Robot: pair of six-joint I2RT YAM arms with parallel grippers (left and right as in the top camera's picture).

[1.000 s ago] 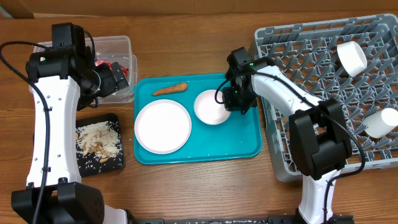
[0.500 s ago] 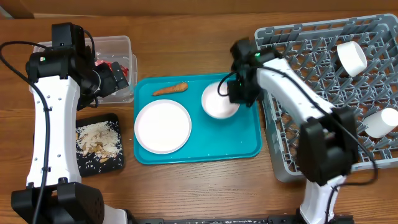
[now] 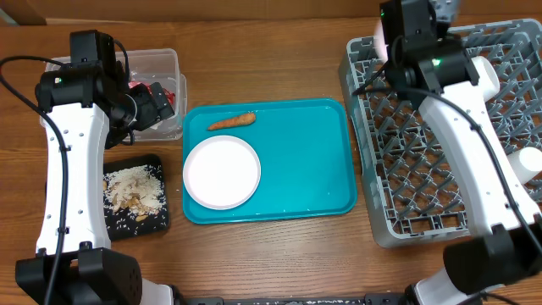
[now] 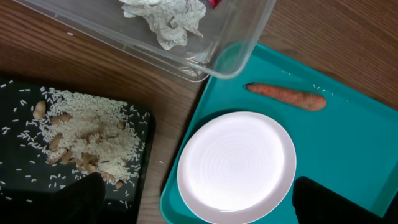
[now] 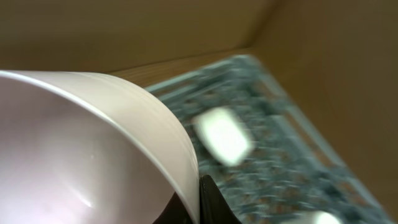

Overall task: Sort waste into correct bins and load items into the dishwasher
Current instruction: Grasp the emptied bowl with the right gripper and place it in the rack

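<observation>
Next, the right gripper lowers the bowl (image 5: 81, 155) into the empty slots beside the white item in the far part of the grey dish rack (image 3: 423, 169).
My right gripper (image 3: 396, 42) is shut on the rim of a pinkish white bowl (image 5: 81, 155) and holds it in the air over the far left corner of the grey dish rack (image 3: 423, 169). In the overhead view the arm hides most of the bowl. My left gripper (image 3: 159, 106) hangs open and empty by the clear tub (image 3: 161, 61), with the white plate (image 4: 236, 165) between its fingers (image 4: 87, 199) below. The plate (image 3: 222, 172) and the orange carrot stick (image 3: 232, 122) lie on the teal tray (image 3: 313, 186). The tub holds a red wrapper (image 3: 163, 90) and crumpled tissue (image 4: 165, 15).
The black tray (image 3: 157, 222) at the left front holds rice and beige scraps (image 3: 131, 188). A white cup (image 3: 529, 165) lies at the rack's right edge. A blurred white item (image 5: 222, 135) shows on the rack in the right wrist view.
My right gripper lifted the bowl off the teal tray and swung it up and right over the rack's far left corner. The left arm has not moved.
</observation>
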